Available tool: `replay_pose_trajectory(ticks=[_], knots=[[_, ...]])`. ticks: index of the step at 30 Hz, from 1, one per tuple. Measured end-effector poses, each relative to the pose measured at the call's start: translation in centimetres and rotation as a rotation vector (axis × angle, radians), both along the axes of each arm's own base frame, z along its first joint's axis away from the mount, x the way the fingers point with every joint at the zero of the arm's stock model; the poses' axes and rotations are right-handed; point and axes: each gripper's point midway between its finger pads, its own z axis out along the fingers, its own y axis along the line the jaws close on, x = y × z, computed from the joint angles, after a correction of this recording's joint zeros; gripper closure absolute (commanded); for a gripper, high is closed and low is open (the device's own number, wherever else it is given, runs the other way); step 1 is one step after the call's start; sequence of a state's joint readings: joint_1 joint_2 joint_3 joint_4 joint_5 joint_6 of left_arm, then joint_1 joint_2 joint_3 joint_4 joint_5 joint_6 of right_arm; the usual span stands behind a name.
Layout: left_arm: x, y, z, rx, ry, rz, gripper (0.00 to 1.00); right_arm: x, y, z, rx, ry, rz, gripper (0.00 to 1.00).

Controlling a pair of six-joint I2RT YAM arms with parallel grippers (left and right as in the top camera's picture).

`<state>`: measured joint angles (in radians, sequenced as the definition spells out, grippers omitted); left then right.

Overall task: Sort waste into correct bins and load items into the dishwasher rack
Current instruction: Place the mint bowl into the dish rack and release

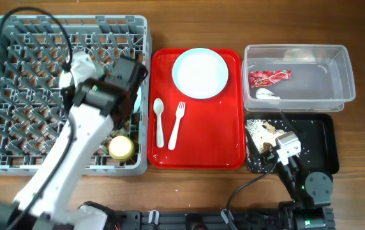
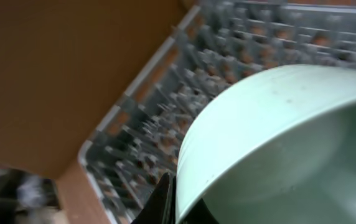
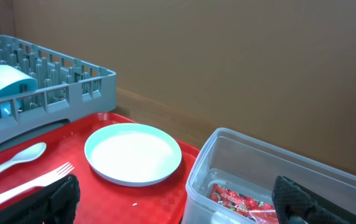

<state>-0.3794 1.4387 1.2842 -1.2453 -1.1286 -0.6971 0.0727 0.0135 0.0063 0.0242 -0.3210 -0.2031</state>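
Note:
The mint green bowl [image 1: 135,107] is still in my left gripper above the empty pegs in the rack's far half [image 1: 50,73], so next I should move my left gripper down and let go of the bowl onto the pegs.
My left gripper [image 1: 130,96] is over the right side of the grey dishwasher rack [image 1: 16,96], shut on the rim of a mint green bowl [image 1: 135,107]. In the left wrist view the bowl [image 2: 277,143] fills the right half, with my finger [image 2: 165,200] pinching its rim above the rack [image 2: 165,99]. A yellow cup [image 1: 121,147] sits in the rack. My right gripper [image 1: 284,147] is open and empty over the black tray [image 1: 326,137], which holds food scraps [image 1: 262,131]. The clear tub [image 1: 335,70] holds the red wrapper [image 1: 269,77] and the napkin [image 1: 267,94].
The red serving tray [image 1: 227,140] holds a pale blue plate [image 1: 200,73], a white spoon [image 1: 159,121] and a fork [image 1: 177,124]. In the right wrist view the plate [image 3: 133,152] and wrapper [image 3: 237,200] show between my open fingers [image 3: 181,205], the spoon and fork at the left.

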Motion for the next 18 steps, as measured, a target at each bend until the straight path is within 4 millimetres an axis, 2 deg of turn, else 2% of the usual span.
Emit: replay_pose_trajectory(ticks=[2, 3, 9, 13, 18], knots=[[0.9, 0.8, -1.1, 0.071, 0.050, 0.031, 0.95, 0.0, 0.0, 0.0, 0.000, 0.000, 0.000, 0.00], [1.7, 1.1, -2.4, 0.122, 0.103, 0.047, 0.95, 0.0, 0.0, 0.0, 0.000, 0.000, 0.000, 0.00], [4.3, 0.7, -7.8, 0.250, 0.269, 0.039, 0.85, 0.0, 0.0, 0.0, 0.000, 0.000, 0.000, 0.00], [4.7, 0.5, -8.8, 0.270, 0.291, 0.034, 0.84, 0.0, 0.0, 0.0, 0.000, 0.000, 0.000, 0.00], [4.9, -0.3, -8.1, 0.317, 0.283, 0.004, 0.87, 0.0, 0.0, 0.0, 0.000, 0.000, 0.000, 0.00]])
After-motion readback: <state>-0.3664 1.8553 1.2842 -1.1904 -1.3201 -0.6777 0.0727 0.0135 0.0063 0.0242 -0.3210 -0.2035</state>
